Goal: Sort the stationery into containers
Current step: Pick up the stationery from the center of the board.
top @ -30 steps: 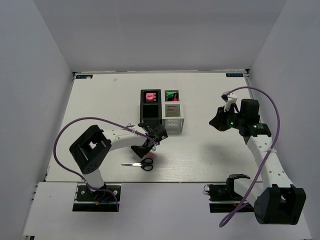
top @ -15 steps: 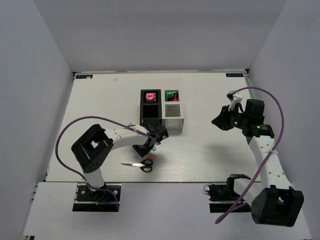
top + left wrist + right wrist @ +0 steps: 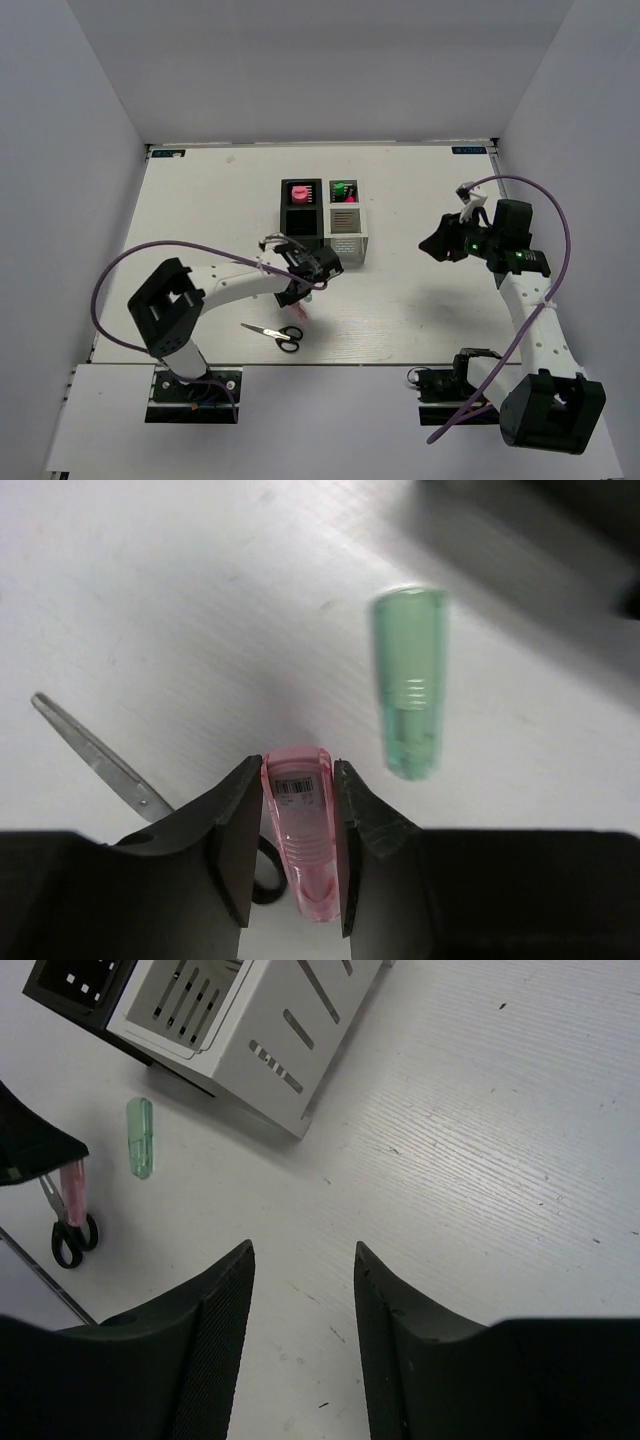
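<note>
My left gripper holds the low pink capsule and next needs to lift it outward over the opening of the front black container, then open.
My left gripper (image 3: 297,770) is shut on a pink capsule-shaped piece (image 3: 300,830) just above the table; in the top view the gripper (image 3: 300,295) is in front of the containers. A pale green capsule piece (image 3: 410,685) lies on the table just beyond it. Black-handled scissors (image 3: 277,334) lie below and to the left of the gripper. The four containers stand in a cluster: a back black one (image 3: 301,208) with the pink tube (image 3: 299,194), a back white one (image 3: 356,192) with highlighters (image 3: 342,190), a front black one (image 3: 299,232) and a front white one (image 3: 346,238). My right gripper (image 3: 303,1250) is open and empty, off to the right.
The right wrist view shows the white container (image 3: 250,1020), the green capsule (image 3: 139,1137), the scissors (image 3: 70,1235) and the left gripper's finger (image 3: 30,1150). Grey walls enclose the table on three sides.
The left arm has swung its gripper slightly right, toward the containers, with the pink capsule between its fingers. The scissors have shifted a little. The right arm has barely moved.
</note>
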### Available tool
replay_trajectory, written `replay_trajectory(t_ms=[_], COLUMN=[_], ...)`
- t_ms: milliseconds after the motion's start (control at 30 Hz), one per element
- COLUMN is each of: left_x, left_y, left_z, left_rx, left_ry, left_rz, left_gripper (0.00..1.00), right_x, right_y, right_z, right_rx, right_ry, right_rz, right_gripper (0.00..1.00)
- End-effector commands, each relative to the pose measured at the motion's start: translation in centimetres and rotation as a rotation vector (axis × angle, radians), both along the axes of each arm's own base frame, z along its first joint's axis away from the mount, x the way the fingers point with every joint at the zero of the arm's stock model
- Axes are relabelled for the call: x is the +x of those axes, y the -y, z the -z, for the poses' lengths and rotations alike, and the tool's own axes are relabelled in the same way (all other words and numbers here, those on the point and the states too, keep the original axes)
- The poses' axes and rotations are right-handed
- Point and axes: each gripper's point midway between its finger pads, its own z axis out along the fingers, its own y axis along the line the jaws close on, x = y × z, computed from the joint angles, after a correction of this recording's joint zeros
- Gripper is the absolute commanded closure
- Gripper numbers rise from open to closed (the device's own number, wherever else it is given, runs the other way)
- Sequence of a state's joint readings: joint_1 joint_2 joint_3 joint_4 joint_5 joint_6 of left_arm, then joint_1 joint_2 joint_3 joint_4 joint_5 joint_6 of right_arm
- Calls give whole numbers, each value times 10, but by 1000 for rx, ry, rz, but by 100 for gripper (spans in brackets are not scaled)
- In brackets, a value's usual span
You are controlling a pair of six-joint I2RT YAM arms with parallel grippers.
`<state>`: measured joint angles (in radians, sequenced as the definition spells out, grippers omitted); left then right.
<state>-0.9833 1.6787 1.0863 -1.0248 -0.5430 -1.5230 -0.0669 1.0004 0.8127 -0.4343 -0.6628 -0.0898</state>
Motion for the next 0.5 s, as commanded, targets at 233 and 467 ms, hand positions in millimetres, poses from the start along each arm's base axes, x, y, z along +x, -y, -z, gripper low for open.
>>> replay_trajectory(t_ms=[233,467], left_x=[59,100], left_y=[32,65], left_z=[-158,-214], left_rx=[-36,37], left_ry=[356,624], left_rz=[419,935], left_gripper=[100,100], right_x=[-3,-10], right_y=[-6,-11], right_z=[-5,-4], right_rx=[42,53], right_ry=[21,36], right_rz=[-54,-119], right_gripper=[55,55])
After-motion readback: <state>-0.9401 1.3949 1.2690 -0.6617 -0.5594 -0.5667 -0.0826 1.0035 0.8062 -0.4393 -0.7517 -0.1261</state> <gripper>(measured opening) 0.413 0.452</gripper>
